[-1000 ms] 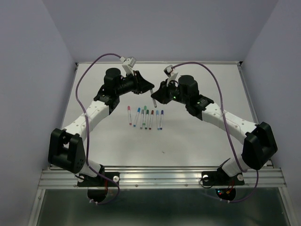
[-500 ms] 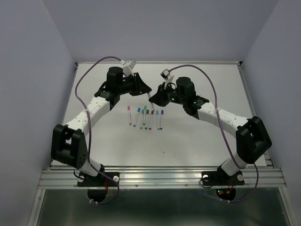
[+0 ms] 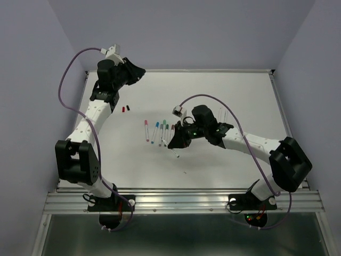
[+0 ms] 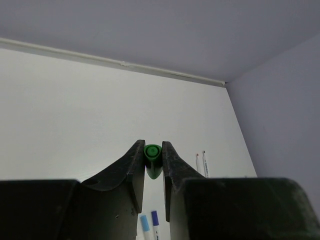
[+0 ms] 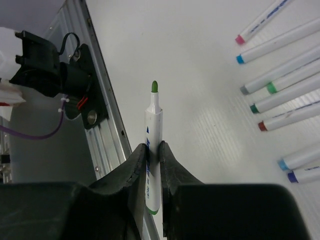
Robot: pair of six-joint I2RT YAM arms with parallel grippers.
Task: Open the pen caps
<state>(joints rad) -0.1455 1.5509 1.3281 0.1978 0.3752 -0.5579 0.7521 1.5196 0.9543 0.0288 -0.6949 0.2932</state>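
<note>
The green cap goes down and back to the loose caps in my left gripper next, and the gripper releases it by the red cap's near end.
A green pen cap (image 4: pixel 153 156) sits pinched between the fingers of my left gripper (image 4: pixel 153 150), which is raised over the far left of the table (image 3: pixel 137 72). My right gripper (image 5: pixel 154 147) is shut on a white pen (image 5: pixel 153 131) with its green tip bare, pointing left and away from the near edge; in the top view that pen (image 3: pixel 176 154) hangs at the near end of the row. Several capped pens (image 3: pixel 159 133) lie side by side mid-table, also seen in the right wrist view (image 5: pixel 280 82). Two loose caps, red (image 3: pixel 123 109) and black (image 3: pixel 128 108), lie at the left.
Two uncapped white pens (image 3: pixel 225 113) lie at the back right, also in the left wrist view (image 4: pixel 201 164). The table's metal front rail (image 5: pixel 107 125) runs along the near edge, well in front of the held pen. Purple cables loop over both arms.
The grippers met over the far middle, then parted. My left arm swung far left and up with the green cap; my right arm came nearer with the now bare pen.
</note>
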